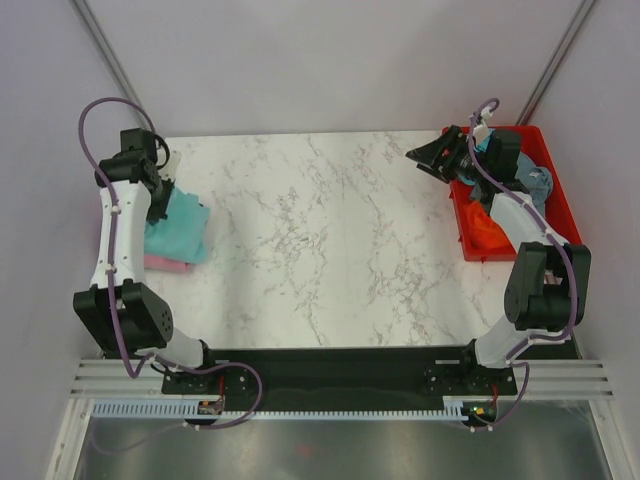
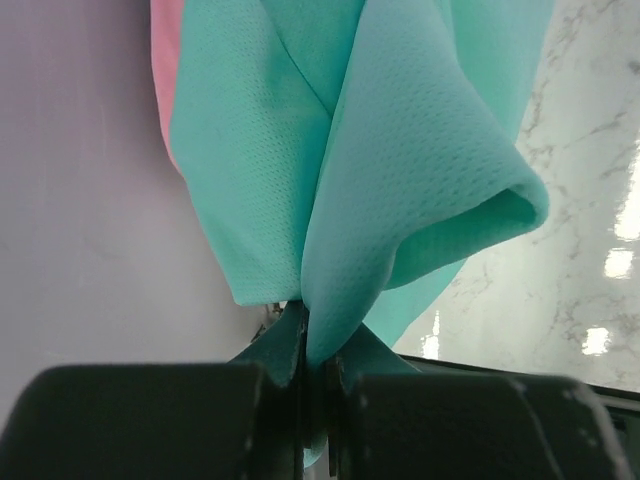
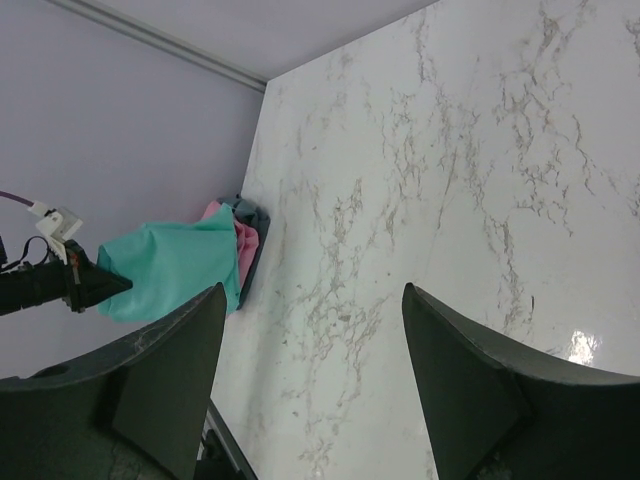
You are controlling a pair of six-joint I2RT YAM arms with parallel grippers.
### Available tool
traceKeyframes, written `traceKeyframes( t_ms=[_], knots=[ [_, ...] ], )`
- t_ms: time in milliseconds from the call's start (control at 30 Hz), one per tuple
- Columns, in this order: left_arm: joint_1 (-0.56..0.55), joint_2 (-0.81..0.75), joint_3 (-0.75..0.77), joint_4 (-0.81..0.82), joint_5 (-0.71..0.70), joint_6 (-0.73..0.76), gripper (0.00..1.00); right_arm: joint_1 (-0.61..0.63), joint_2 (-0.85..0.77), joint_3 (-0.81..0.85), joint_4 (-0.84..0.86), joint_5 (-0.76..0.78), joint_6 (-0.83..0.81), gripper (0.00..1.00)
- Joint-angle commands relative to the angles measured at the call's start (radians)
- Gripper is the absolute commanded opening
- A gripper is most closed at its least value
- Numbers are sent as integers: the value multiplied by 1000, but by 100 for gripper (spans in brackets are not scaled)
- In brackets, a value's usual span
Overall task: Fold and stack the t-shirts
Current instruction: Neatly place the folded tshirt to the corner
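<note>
My left gripper needs to move down to the purple wall next and release the fold there, since the teal-green t-shirt sticks out past the pink one over marble.
A teal-green t-shirt lies bunched at the table's left edge on top of a pink t-shirt. My left gripper is shut on a fold of the teal-green t-shirt, which hangs from the jaws with the pink t-shirt behind it. My right gripper hovers open and empty over the marble just left of the tray. An orange t-shirt and a bluish t-shirt lie in the tray. The right wrist view shows its gripper open, with the teal-green t-shirt far off.
The red plastic tray stands at the table's right edge under the right arm. A dark grey-blue cloth edge shows beneath the pink t-shirt in the left stack. A purple wall bounds the table's left side.
</note>
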Motion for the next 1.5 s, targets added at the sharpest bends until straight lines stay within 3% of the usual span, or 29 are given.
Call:
traceKeyframes(
  t_ms=[0, 267, 833, 1133, 1167, 1467],
  knots=[
    [12, -58, -68, 102, -135, 90, 2, 0, -4, -9, 61, -7, 15, 80],
    [35, -66, -205, 257, -215, 129, 2, 0, -11, -11, 48, 1, 2, 80],
    [144, 26, -297, 258, -215, 130, 2, -1, -29, -21, 14, 11, -31, 80],
    [175, 159, -236, 258, -215, 130, 2, 0, -27, -15, -14, 25, -64, 80],
    [182, 172, -222, 695, -373, 354, 2, 0, -28, -17, -15, 24, -66, 80],
    [190, 253, -108, 736, -383, 366, 2, 0, -34, -29, -41, 37, -104, 80]
  ],
)
